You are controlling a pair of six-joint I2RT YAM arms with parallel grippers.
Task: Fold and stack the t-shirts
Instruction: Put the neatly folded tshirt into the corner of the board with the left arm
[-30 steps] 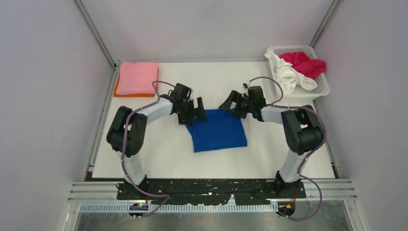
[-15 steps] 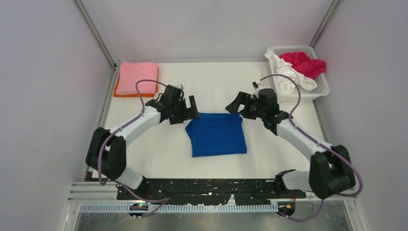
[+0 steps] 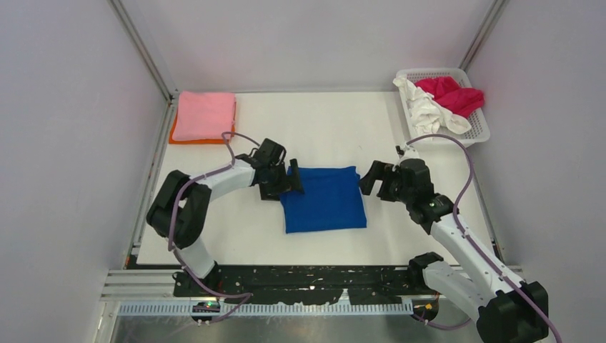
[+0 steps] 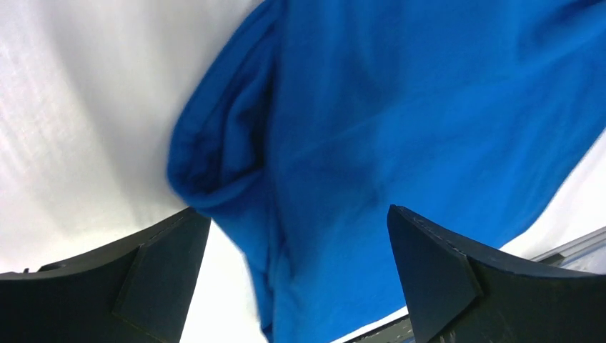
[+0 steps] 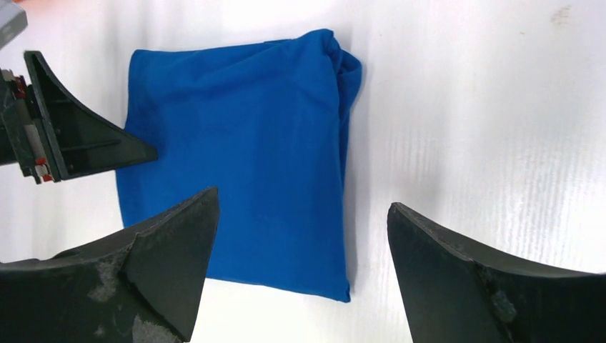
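Observation:
My left gripper shifts toward the right in the top view next. Then it closes onto the shirt's bunched folded edge (image 3: 286,196) (image 4: 275,218), since that edge lies between its open fingers.
The royal-blue t-shirt (image 3: 323,199) lies folded into a rough square at the middle of the table, with no graphic showing. My left gripper (image 3: 291,179) is open at its far-left corner, the jaws spread low over the bunched folded edge (image 4: 221,143). The blue cloth (image 4: 400,121) fills that view beneath the left gripper (image 4: 294,214). My right gripper (image 3: 371,180) is open and empty just right of the shirt's right edge. In the right wrist view the right gripper (image 5: 301,200) hovers above the shirt (image 5: 236,157), with the left gripper's finger (image 5: 78,143) at the far side.
A folded pink t-shirt (image 3: 204,114) lies on an orange one (image 3: 173,136) at the back left. A white mesh basket (image 3: 477,133) at the back right holds a white shirt (image 3: 425,107) and a crimson one (image 3: 451,93). Grey walls enclose the table.
Both grippers have let the shirt's far edge down and drawn toward me. The left one settled at the far-left corner; the right arm swung out to the right side.

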